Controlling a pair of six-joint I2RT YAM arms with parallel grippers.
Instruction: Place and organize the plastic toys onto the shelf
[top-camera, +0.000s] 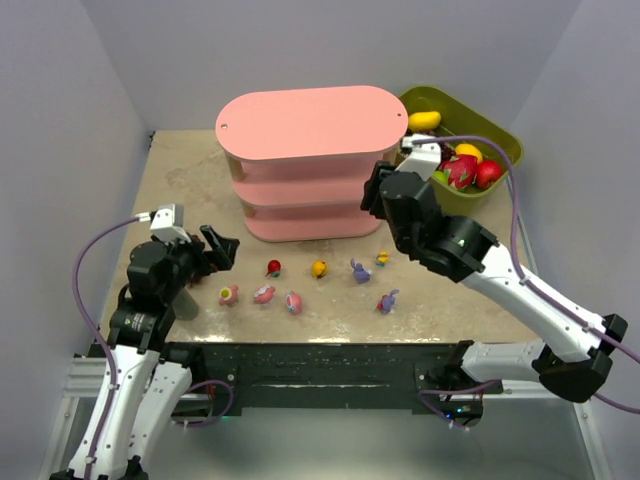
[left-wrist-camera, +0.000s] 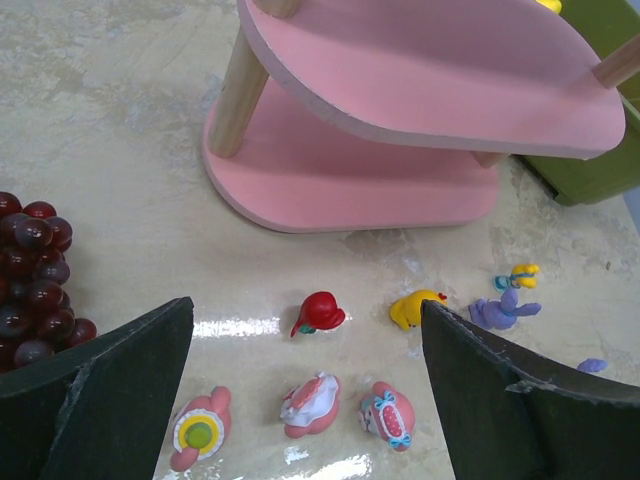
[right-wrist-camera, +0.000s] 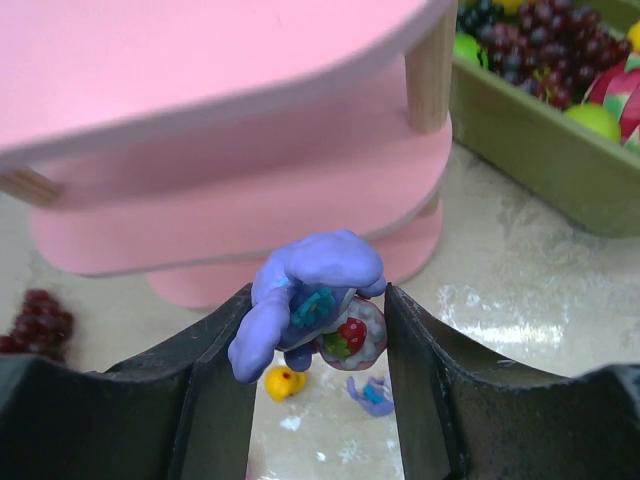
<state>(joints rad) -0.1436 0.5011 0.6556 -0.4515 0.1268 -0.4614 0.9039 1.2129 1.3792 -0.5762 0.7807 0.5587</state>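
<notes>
The right gripper rises outward over the end of the shelf's empty top board by the olive-green bin next, then brings the bunny down there.
My right gripper is shut on a purple-blue bunny with a strawberry cake at its front. It holds the bunny in the air just off the right end of the pink shelf, near the middle board. In the top view the right gripper sits against that end of the shelf. My left gripper hangs open over three pink-and-white toys. Beyond them lie a red toy, a yellow one and a purple bunny. A second purple bunny lies on the table nearer the front.
An olive-green bin with fake fruit stands right of the shelf. A dark red grape bunch lies on the table left of my left gripper. Wooden posts carry the shelf boards. Grey walls close in the table.
</notes>
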